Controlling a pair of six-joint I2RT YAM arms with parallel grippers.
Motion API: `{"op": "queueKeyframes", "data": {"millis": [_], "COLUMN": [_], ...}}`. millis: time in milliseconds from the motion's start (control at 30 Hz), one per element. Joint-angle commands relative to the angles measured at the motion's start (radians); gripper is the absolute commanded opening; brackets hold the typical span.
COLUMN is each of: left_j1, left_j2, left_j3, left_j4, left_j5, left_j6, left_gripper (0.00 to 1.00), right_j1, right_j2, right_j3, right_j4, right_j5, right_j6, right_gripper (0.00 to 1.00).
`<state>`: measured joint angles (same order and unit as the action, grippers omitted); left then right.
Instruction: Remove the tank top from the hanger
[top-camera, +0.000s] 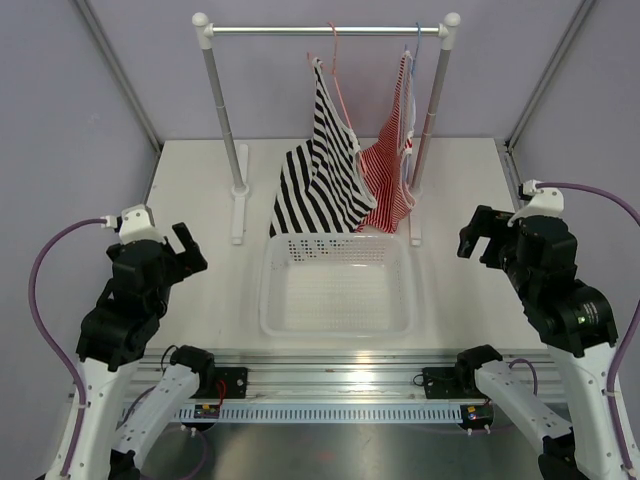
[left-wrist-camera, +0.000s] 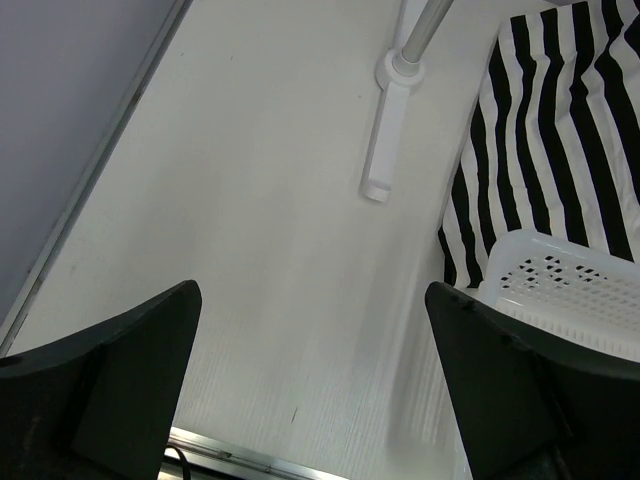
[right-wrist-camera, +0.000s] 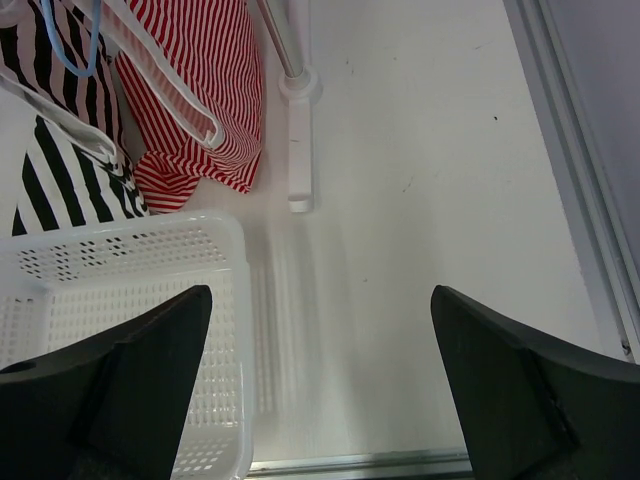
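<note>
Next, my left gripper will go outward and toward the right in the top view, tilting up to the pink hanger's near arm (top-camera: 342, 100), since the hanger's wire shows bare there.
The black-and-white striped tank top (top-camera: 322, 170) hangs on the pink wire hanger (top-camera: 336, 75), whose hook is over the rack's rail. The top's lower hem rests on the table behind the white basket (top-camera: 266, 300). It also shows in the left wrist view (left-wrist-camera: 560, 130) and the right wrist view (right-wrist-camera: 60, 180). My left gripper (top-camera: 186, 250) is open and empty over the table, left of the basket, far from the top; its wrist view (left-wrist-camera: 315, 380) shows bare table between the jaws. My right gripper (top-camera: 478, 236) is open and empty right of the basket (right-wrist-camera: 320, 380).
A red-and-white thin-striped top (top-camera: 392, 180) hangs on a pale blue hanger (top-camera: 416, 45) right of the tank top. The white rack (top-camera: 330, 30) stands on two feet (left-wrist-camera: 385, 130) (right-wrist-camera: 298, 150). Grey walls enclose the table.
</note>
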<state>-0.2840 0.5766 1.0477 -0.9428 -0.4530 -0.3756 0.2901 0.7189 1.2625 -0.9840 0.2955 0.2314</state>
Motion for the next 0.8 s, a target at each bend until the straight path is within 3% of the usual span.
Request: {"op": "queueKeyframes", "data": {"millis": [0,100,200,233,433,700,767], "left_j1": [-0.012,-0.017,-0.017,-0.017,-0.030,-0.297,-0.352], "left_j2": [-0.003,0.028,0.064,0.090,0.378,0.693,0.834], "left_j3": [0.005,0.052,0.080,0.118,0.369,0.659,0.834], "left_j4": [0.065,0.044,0.076,0.070,0.073,0.226,0.223], "left_j5": [-0.059,0.000,0.039,0.109,0.327,0.266,0.234], "left_j6": [-0.029,-0.013,-0.005,-0.003,0.015,0.007,0.021], "left_gripper": [0.99,0.99,0.99,0.99,0.99,0.99,0.99], "right_j1": [0.007,0.009,0.007,0.007,0.007,0.007,0.009], "right_j2": [0.002,0.002,-0.021,-0.027,-0.007,-0.006,0.004], "right_j3": [0.020,0.032,0.023,0.020,0.008,-0.040,-0.032], "right_j4": [0.044,0.032,0.057,0.062,0.031,0.013,0.007], "right_j5": [0.014,-0.061,-0.024,-0.027,-0.056,-0.073,-0.088], "right_j6": [-0.001,-0.010,-0.001,0.003,0.016,0.025,0.023], "right_gripper": [0.99,0.99,0.99,0.99,1.00,0.99,1.00]}}
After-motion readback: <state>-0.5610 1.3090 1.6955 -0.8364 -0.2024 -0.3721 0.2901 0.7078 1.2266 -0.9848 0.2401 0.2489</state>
